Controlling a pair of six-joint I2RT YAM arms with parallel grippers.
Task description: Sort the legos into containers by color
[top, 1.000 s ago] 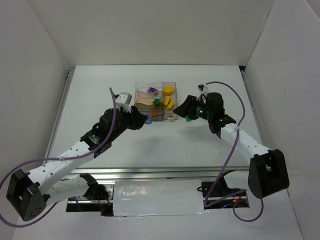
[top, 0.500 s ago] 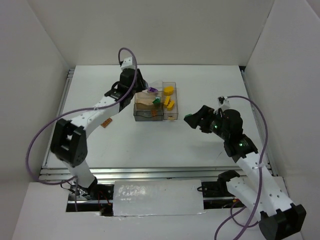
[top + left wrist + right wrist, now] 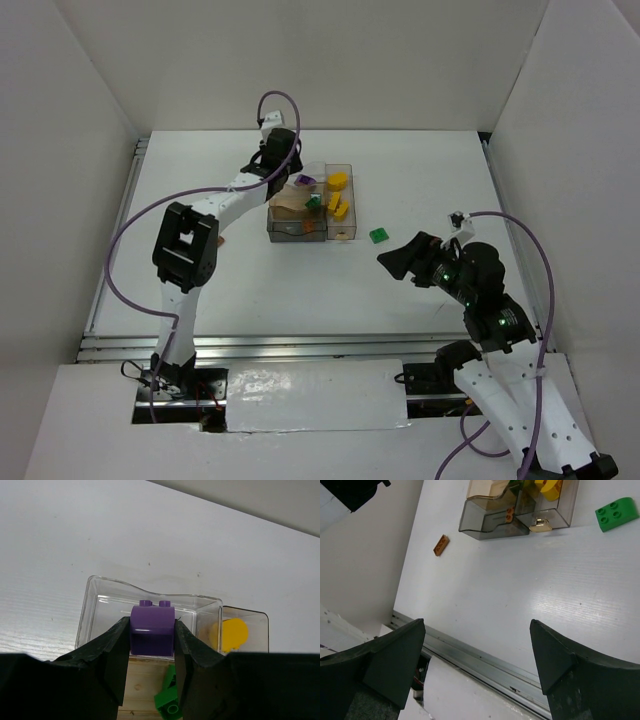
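The loose green lego is outside the bins on the tabletop. My right gripper will next move outward and turn, then go down onto the studded end of the loose green lego (image 3: 378, 235) (image 3: 609, 513).
My left gripper (image 3: 151, 647) is shut on a purple lego (image 3: 152, 625) and holds it over the back clear bin (image 3: 107, 607) of the containers (image 3: 310, 205). Under it lie a green lego (image 3: 170, 697) in a tan bin and a yellow piece (image 3: 232, 632) in the bin to the right. In the top view the left gripper (image 3: 287, 177) is at the cluster's back left corner. My right gripper (image 3: 477, 650) is open and empty, well to the near right of the bins (image 3: 520, 510). In the top view the right gripper (image 3: 397, 262) is just near of a loose green lego (image 3: 379, 235).
The loose green lego (image 3: 616, 514) lies on the table right of the bins. An orange-brown lego (image 3: 441, 545) lies on the table left of them. Another orange piece (image 3: 509, 514) sits in the grey bin. A metal rail (image 3: 485, 660) runs along the table's near edge.
The left arm has swung from the near left of the bins to their back left, purple lego in its jaws. The right gripper has drawn back from the green lego, which stays on the table.
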